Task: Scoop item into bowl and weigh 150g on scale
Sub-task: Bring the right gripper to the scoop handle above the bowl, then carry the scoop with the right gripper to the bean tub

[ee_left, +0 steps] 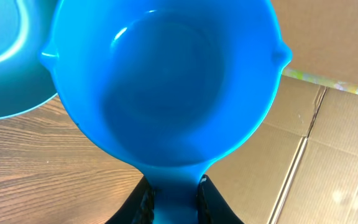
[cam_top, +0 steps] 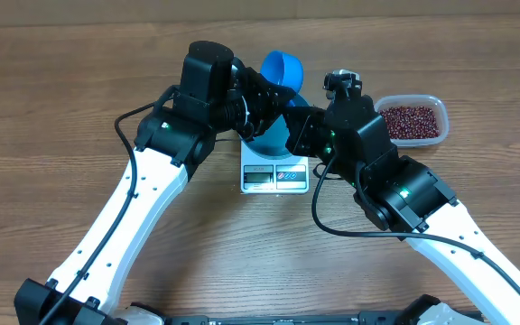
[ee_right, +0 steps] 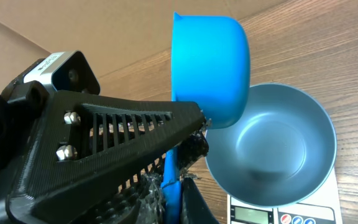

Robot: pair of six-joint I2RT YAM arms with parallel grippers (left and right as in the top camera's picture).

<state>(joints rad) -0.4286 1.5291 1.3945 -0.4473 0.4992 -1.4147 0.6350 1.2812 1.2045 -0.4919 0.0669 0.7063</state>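
I will carry the empty scoop to the tub of beans next, then lower it and let it go. The tub is below my right gripper and to its right in the overhead view.
A small blue handled scoop (cam_top: 281,70) hangs empty above the bowl, its cup (ee_left: 166,81) showing no beans. My left gripper (ee_left: 176,190) is shut on the scoop's handle. My right gripper (ee_right: 174,190) is shut on the same handle lower down, beside the left gripper (ee_right: 104,143). Under the scoop (ee_right: 210,68) the round blue bowl (ee_right: 272,149) stands empty on the white scale (ee_right: 278,214). In the overhead view both arms largely cover the bowl (cam_top: 273,137) and the scale (cam_top: 274,173) shows its front panel. The dark red beans (cam_top: 411,120) lie to the right.
A clear plastic tub (cam_top: 436,101) holds the beans at the right of the wooden table, just behind my right arm (cam_top: 395,185). Flattened cardboard (ee_left: 328,143) lies beyond the table's far edge.
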